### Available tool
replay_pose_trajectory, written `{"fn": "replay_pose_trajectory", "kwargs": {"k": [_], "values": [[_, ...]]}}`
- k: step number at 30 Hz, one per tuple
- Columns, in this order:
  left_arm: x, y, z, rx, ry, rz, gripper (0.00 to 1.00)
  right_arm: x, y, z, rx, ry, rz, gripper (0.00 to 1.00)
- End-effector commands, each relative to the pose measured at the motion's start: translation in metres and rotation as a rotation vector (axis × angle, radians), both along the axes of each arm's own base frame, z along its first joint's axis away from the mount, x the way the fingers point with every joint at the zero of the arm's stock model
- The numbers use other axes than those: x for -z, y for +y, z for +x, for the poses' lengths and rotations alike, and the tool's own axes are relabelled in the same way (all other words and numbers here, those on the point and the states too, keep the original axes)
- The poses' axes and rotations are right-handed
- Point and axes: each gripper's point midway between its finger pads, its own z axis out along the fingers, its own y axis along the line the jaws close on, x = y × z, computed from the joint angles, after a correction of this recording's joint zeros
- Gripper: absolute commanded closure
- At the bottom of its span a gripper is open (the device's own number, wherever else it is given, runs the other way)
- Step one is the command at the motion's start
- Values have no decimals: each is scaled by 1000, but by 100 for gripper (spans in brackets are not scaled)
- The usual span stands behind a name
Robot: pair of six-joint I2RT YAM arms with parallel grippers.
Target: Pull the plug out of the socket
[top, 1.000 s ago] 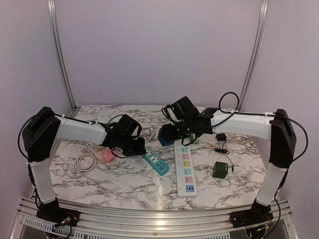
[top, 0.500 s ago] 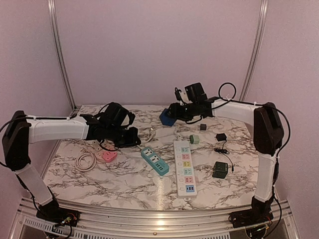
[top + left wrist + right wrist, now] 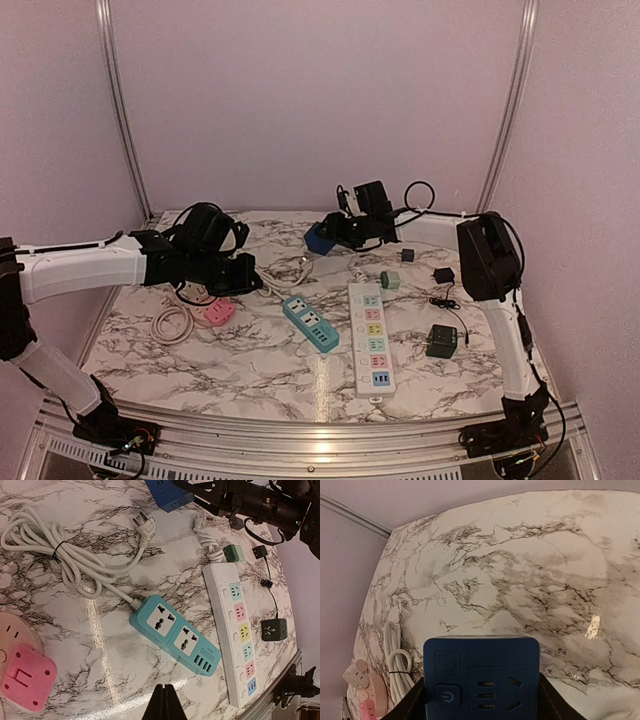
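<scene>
The slots of the blue cube are empty, so the robot's right gripper should next lower the cube onto the bare marble [image 3: 325, 258] beside the loose white plug below it and let go of the cube.
A blue cube socket [image 3: 319, 238] hangs above the back of the marble table, and my right gripper [image 3: 337, 233] is shut on its sides. In the right wrist view the cube [image 3: 482, 675] fills the space between the two fingers of the right gripper [image 3: 482, 702]; its face shows a power button and empty slots, with no plug in it. My left gripper [image 3: 165, 690] is shut on nothing, well above the table near the teal power strip [image 3: 175, 635]. A loose white plug [image 3: 145, 526] on its cord lies on the table.
On the table lie a long white power strip [image 3: 371, 335], the teal strip [image 3: 311, 322], a green adapter [image 3: 389, 280], a pink socket [image 3: 215, 313] beside a coiled white cable [image 3: 172, 324], a dark cube charger [image 3: 442, 341] and a small black adapter [image 3: 442, 274].
My right arm has carried the blue cube down, back and to the left, away from the white strip's far end. My left arm has drawn back to the left, still shut.
</scene>
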Motion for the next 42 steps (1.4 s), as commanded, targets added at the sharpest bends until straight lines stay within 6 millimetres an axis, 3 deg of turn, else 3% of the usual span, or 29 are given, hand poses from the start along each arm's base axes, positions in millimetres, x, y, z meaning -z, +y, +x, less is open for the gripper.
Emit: {"fn": "replay_pose_trajectory", "kwargs": {"k": [1, 5, 11, 15, 20, 34, 42], "values": [[5, 13, -5, -22, 12, 32, 100, -17, 9, 18, -3, -46, 82, 80], [7, 15, -5, -31, 16, 33, 100, -2, 7, 17, -3, -18, 76, 75], [11, 20, -3, -58, 14, 48, 100, 21, -2, 12, -13, 46, 50, 59], [10, 24, 1, -83, 6, 53, 100, 32, -7, 7, -15, 77, 3, 41], [11, 26, 4, -93, 10, 54, 100, 31, -14, 5, -15, 69, -45, 25], [18, 33, 8, -124, 9, 84, 100, 29, -24, 7, 6, 49, -120, 20], [15, 59, 26, -186, -6, 107, 100, 22, -39, 3, 20, 30, -208, 13]]}}
